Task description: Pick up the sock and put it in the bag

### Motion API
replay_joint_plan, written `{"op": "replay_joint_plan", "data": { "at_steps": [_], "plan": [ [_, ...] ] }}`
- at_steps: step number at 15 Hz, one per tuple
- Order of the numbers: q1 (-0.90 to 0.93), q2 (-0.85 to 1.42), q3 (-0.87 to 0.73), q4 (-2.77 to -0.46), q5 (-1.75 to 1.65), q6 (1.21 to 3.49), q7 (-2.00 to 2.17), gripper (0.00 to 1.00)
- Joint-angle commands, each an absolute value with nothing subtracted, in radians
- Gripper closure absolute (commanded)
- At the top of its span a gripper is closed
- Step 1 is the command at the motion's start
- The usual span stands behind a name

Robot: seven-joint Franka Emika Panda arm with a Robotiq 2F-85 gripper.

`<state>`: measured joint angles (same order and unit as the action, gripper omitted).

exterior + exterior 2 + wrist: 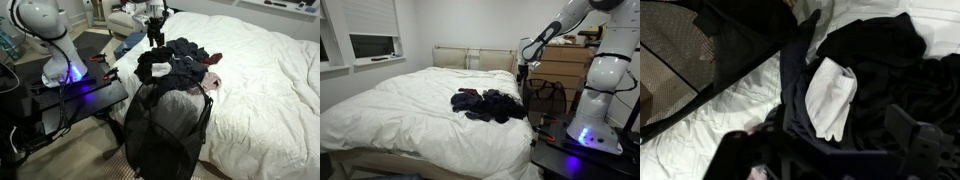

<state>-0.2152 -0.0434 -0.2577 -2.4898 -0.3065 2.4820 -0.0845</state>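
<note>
The white sock (830,104) lies uncovered on top of the dark clothes (880,60). My gripper comes down onto it next with its fingers open and closes on it there.
The sock (832,97) is a small white fabric piece lying on the heap of dark clothes (880,60) in the wrist view. I can make it out in exterior view 1. My gripper (830,158) hangs above the heap, open and empty, with its dark fingers spread on either side below the sock. In both exterior views the gripper (153,38) (523,68) is above the heap's edge. The black mesh bag (165,125) stands upright by the bed beside the heap. It also shows in an exterior view (546,96) and at the wrist view's upper left (695,50).
The heap of dark clothes (178,60) (488,103) lies on the white bed (265,85) near its edge. A white-and-pink garment (211,82) lies at the heap's side. The robot base (55,50) stands on a dark table beside the bag. A wooden dresser (565,65) stands behind.
</note>
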Motion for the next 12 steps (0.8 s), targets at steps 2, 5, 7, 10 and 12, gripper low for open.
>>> {"op": "replay_joint_plan", "data": {
  "at_steps": [2,5,7,10,12],
  "plan": [
    [-0.228,0.048,-0.252,-2.497,-0.376,2.583,0.012,0.00],
    [-0.218,0.113,-0.258,-2.489,-0.396,2.614,0.038,0.00],
    [-0.210,0.156,-0.263,-2.478,-0.418,2.630,0.057,0.00],
    [-0.195,0.213,-0.276,-2.459,-0.451,2.659,0.092,0.00],
    [-0.176,0.251,-0.295,-2.442,-0.510,2.693,0.142,0.00]
  ]
}}
